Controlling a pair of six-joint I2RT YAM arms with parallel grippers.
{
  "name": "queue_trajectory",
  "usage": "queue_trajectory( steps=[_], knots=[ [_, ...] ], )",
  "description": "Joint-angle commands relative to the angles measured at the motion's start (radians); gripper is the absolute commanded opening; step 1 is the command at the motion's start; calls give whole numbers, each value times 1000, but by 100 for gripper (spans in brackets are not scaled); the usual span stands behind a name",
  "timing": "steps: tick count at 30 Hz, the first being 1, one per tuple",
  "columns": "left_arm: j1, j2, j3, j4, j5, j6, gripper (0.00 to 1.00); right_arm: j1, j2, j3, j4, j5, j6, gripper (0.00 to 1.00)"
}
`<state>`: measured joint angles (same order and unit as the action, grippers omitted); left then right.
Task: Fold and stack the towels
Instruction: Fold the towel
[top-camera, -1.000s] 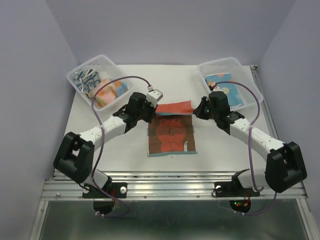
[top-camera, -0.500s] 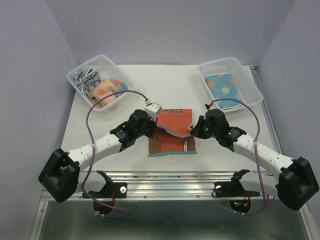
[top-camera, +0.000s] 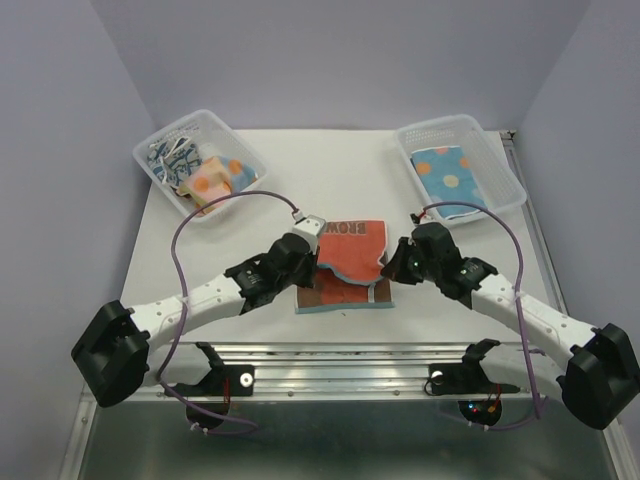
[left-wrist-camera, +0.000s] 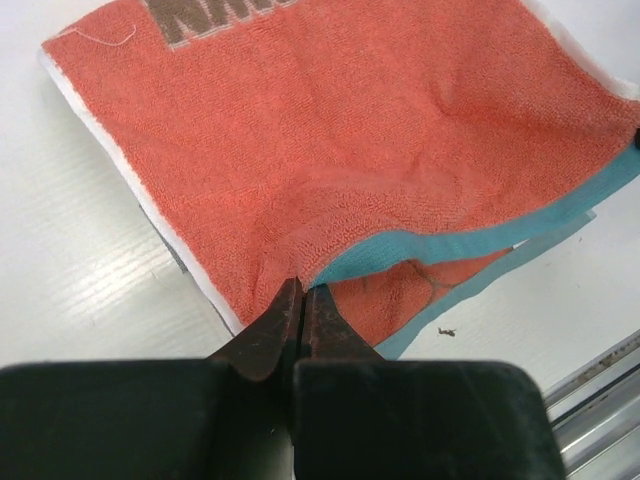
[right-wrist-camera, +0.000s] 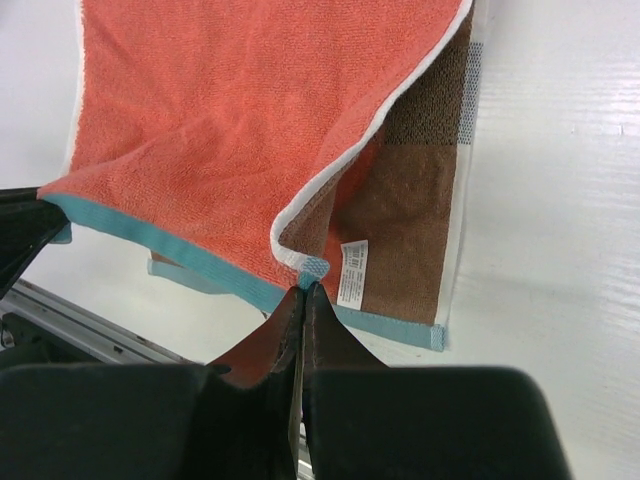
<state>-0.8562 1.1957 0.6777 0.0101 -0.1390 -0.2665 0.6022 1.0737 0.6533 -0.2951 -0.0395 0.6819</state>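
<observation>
The left gripper carries the towel corner back and down toward the lower layer's near teal hem (top-camera: 305, 309) (left-wrist-camera: 398, 342) next.
A red-orange towel (top-camera: 352, 248) with a teal hem and brown print lies mid-table, its far half lifted and folded toward the near edge. My left gripper (top-camera: 318, 262) is shut on its left corner; in the left wrist view the gripper (left-wrist-camera: 301, 288) pinches the hem of the towel (left-wrist-camera: 350, 130). My right gripper (top-camera: 388, 265) is shut on the right corner; in the right wrist view the gripper (right-wrist-camera: 303, 288) pinches the teal corner of the towel (right-wrist-camera: 230, 130). More towels (top-camera: 205, 175) fill the left basket. A blue dotted towel (top-camera: 452, 175) lies in the right basket.
A clear plastic basket (top-camera: 160, 148) stands at the back left and another (top-camera: 440, 130) at the back right. The metal rail (top-camera: 330, 360) runs along the table's near edge. The lower layer's brown side and white label (right-wrist-camera: 352, 272) show in the right wrist view.
Both grippers have pulled the towel's far edge up and toward the near side, folding it over the lower half. Both arms have drawn back toward their bases.
</observation>
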Motion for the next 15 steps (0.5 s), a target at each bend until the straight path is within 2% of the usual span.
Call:
queue_trajectory(
  steps=[1, 10, 15],
  knots=[
    [-35, -28, -9, -54, -82, -74, 0, 13, -1, -26, -19, -22, 10, 1],
    [-129, -13, -3, -153, -200, -165, 0, 15, 23, -50, -70, -37, -2, 1],
    [-193, 106, 49, -255, -280, -207, 0, 15, 52, -75, -46, -66, 1, 1]
  ],
)
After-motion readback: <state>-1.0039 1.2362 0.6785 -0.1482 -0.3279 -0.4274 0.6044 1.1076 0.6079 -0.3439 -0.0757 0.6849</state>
